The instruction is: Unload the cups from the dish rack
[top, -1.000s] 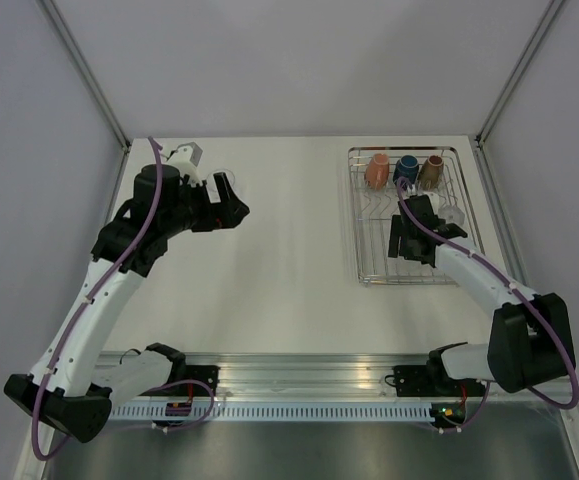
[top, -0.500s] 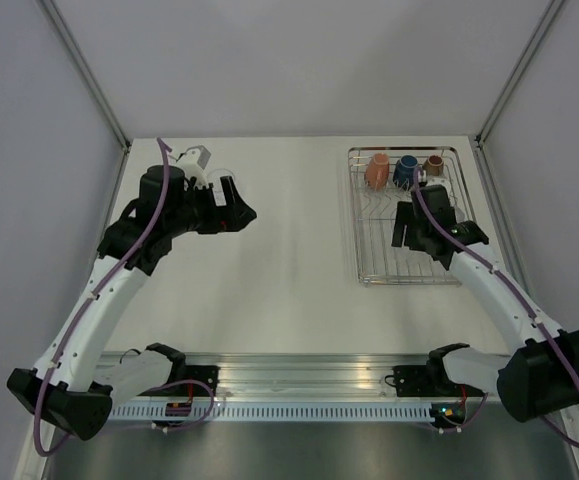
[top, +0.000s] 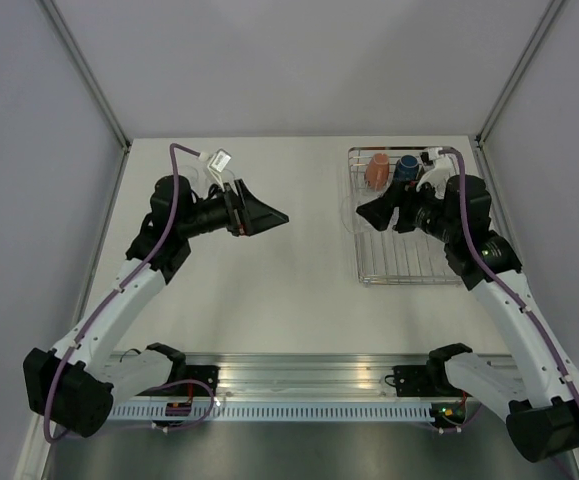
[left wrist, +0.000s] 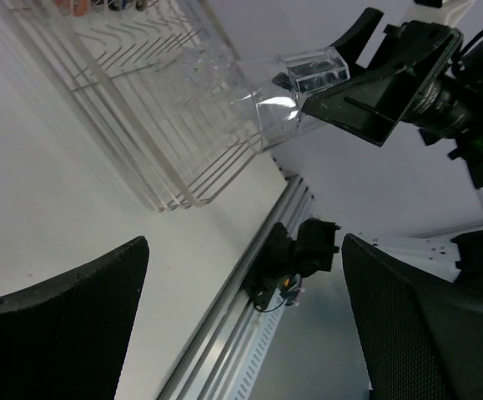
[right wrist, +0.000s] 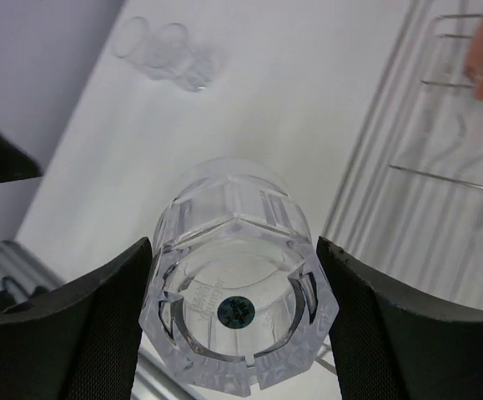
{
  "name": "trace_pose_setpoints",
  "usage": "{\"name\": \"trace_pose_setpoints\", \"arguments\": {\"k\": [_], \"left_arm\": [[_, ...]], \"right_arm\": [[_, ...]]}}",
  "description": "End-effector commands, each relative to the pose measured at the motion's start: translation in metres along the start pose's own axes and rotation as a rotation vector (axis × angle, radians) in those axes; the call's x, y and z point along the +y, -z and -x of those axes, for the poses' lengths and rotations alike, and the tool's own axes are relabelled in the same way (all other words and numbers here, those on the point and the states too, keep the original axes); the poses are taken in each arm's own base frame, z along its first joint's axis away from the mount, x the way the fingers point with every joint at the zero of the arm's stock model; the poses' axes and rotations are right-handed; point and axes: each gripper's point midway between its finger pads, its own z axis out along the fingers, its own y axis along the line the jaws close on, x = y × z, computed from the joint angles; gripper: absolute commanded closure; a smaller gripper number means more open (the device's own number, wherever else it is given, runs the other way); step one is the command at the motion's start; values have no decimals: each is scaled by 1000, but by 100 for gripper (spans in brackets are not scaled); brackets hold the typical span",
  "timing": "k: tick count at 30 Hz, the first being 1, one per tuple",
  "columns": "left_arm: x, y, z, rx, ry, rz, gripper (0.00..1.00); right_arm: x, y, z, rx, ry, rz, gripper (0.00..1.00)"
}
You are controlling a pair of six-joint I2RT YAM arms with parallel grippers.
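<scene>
The tumbler's end sticks out of the right gripper's fingers, so the left gripper will next go toward the right in the top view onto the tumbler's open rim point(top: 348, 213) point(left wrist: 252, 108).
My right gripper point(top: 369, 213) is shut on a clear glass tumbler point(right wrist: 237, 250) and holds it on its side in the air over the left edge of the silver wire dish rack point(top: 409, 262). The tumbler also shows in the left wrist view point(left wrist: 295, 83), sticking out of the right gripper's black fingers. My left gripper point(top: 272, 216) is open and empty, raised over the table's middle and pointing at the tumbler. A salmon-orange mug point(top: 376, 171) and a dark blue mug point(top: 406, 167) stand at the rack's far end. The brown mug is hidden behind my right arm.
Two clear tumblers point(right wrist: 162, 52) stand on the table at the far left, near my left arm. The rack point(right wrist: 441, 192) takes up the table's right side. Grey walls close in the table at the left, right and back.
My right gripper has lifted the tumbler out of the rack and swung it left, turning it sideways. My left gripper has moved right and levelled out toward it.
</scene>
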Motion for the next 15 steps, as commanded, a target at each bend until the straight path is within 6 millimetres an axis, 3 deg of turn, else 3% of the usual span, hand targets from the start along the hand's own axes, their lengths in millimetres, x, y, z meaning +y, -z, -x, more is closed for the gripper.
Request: {"name": "trace_pose_setpoints", "arguments": {"k": [1,3,7,15], "left_arm": [[-53,5,19,-74,-1,-253,1],[-64,7,19,-80,14,-334,1],[-79,11,14,-70,30,-456,1],[-110,14,10,-56,2,-597,1]], "right_arm": [[73,17,28,-113,-34,387,60],[98,32,47,-216,-58,504,61],[124,52,58,-340,-71,644,61],[160,50,54,-350,-94,784,59]]}}
